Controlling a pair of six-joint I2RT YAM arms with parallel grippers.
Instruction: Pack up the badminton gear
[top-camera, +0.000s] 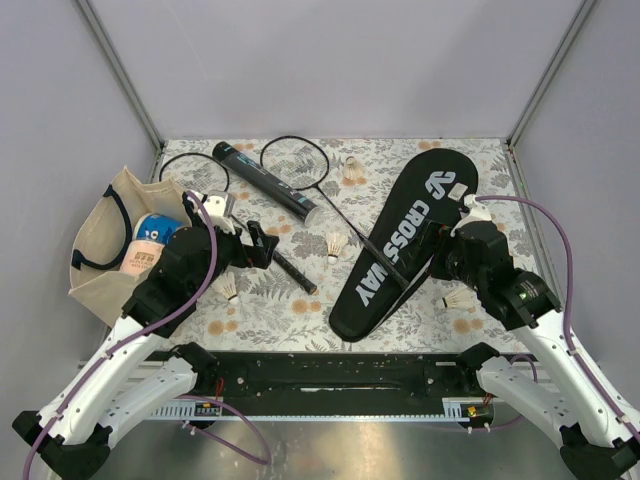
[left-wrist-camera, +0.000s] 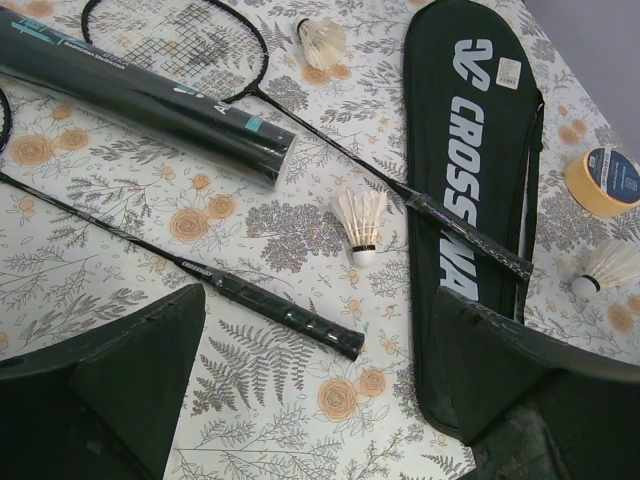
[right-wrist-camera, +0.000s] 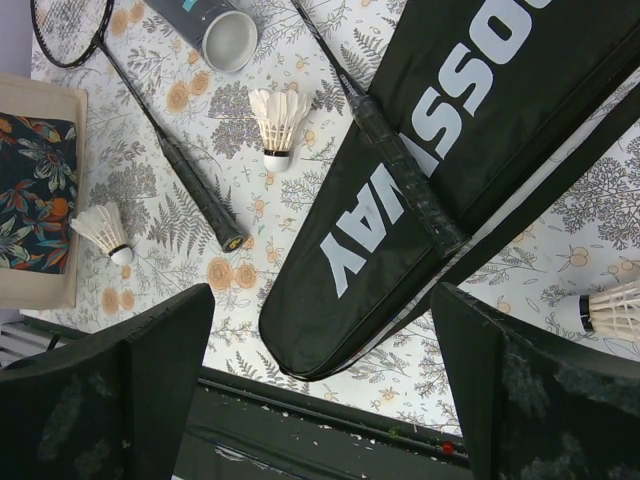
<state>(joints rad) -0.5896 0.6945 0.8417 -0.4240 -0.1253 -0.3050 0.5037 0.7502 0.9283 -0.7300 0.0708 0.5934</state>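
Observation:
My left gripper is open and will move outward and down onto the middle of the black tube (top-camera: 265, 180) (left-wrist-camera: 120, 95). It will turn because the tube is slanted to its fingers.
The black "CROSSWAY" cover (top-camera: 400, 240) lies flat at the right. One racquet (top-camera: 300, 165) runs from its far head to a handle resting on the cover (left-wrist-camera: 470, 235). The second racquet's handle (left-wrist-camera: 280, 310) lies on the cloth left of it. The black tube (top-camera: 265, 180) lies at the back, its open end showing in the right wrist view (right-wrist-camera: 228, 38). Shuttlecocks lie loose (top-camera: 337, 245) (top-camera: 352, 170) (top-camera: 228, 288) (top-camera: 458, 297). My left gripper (top-camera: 262, 245) (left-wrist-camera: 320, 400) is open above the second racquet's handle end. My right gripper (top-camera: 430, 245) (right-wrist-camera: 320, 390) is open over the middle of the cover, near its right edge.
A beige tote bag (top-camera: 100, 250) with dark handles lies at the left, holding a blue and white item. A tape roll (left-wrist-camera: 605, 180) with a blue centre lies right of the cover. A black rail (top-camera: 320, 375) runs along the near edge. Grey walls enclose the table.

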